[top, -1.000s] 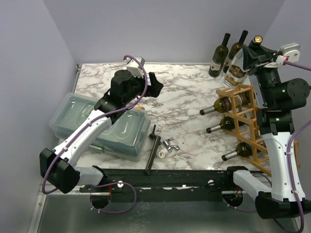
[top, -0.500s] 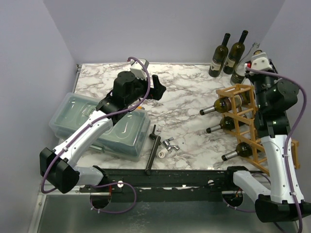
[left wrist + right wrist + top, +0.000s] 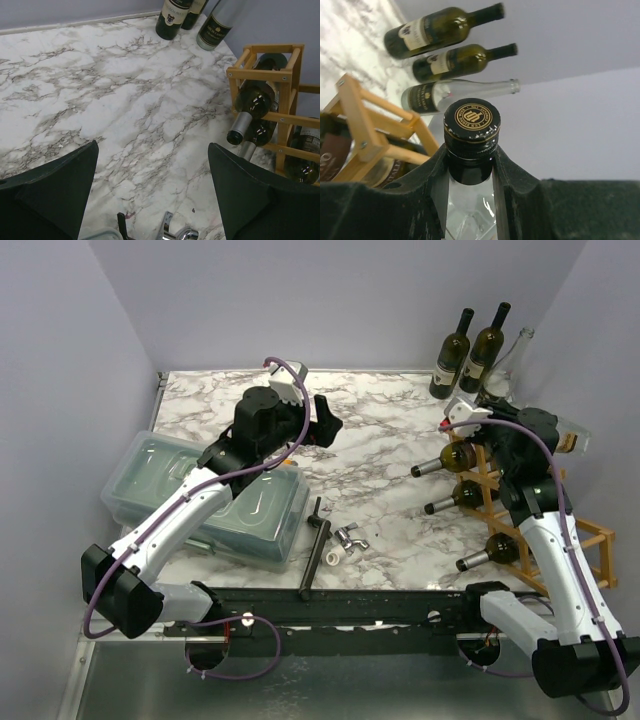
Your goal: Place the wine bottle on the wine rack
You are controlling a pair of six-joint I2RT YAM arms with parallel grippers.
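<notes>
My right gripper moves back and down next, lays the clear bottle (image 3: 572, 438) in the rack (image 3: 484, 459) beside the uppermost dark bottle and releases. The bottle still hangs past the rack's far corner.
My right gripper (image 3: 537, 428) is shut on the neck of a clear glass wine bottle (image 3: 572, 438) with a black cap (image 3: 472, 120). It holds the bottle tilted past the far corner of the wine rack (image 3: 497, 430). The fingers (image 3: 517, 180) clamp just below the cap. The light-brown wooden rack also shows in the right wrist view (image 3: 355, 120) and the left wrist view (image 3: 280, 80). It holds three dark bottles lying down, necks pointing left (image 3: 455, 455). My left gripper (image 3: 325, 425) is open and empty above the marble table, well left of the rack.
Two dark bottles (image 3: 452, 355) and a clear one (image 3: 512, 355) stand at the back right corner. A clear plastic lidded bin (image 3: 200, 495) lies at the left. A black bar (image 3: 318, 545), metal fittings (image 3: 350, 537) and a small white cylinder (image 3: 333, 557) lie near the front centre.
My right arm has swung the clear bottle down from high and upright at the back right to tilted past the rack's far corner. The left arm has barely moved.
</notes>
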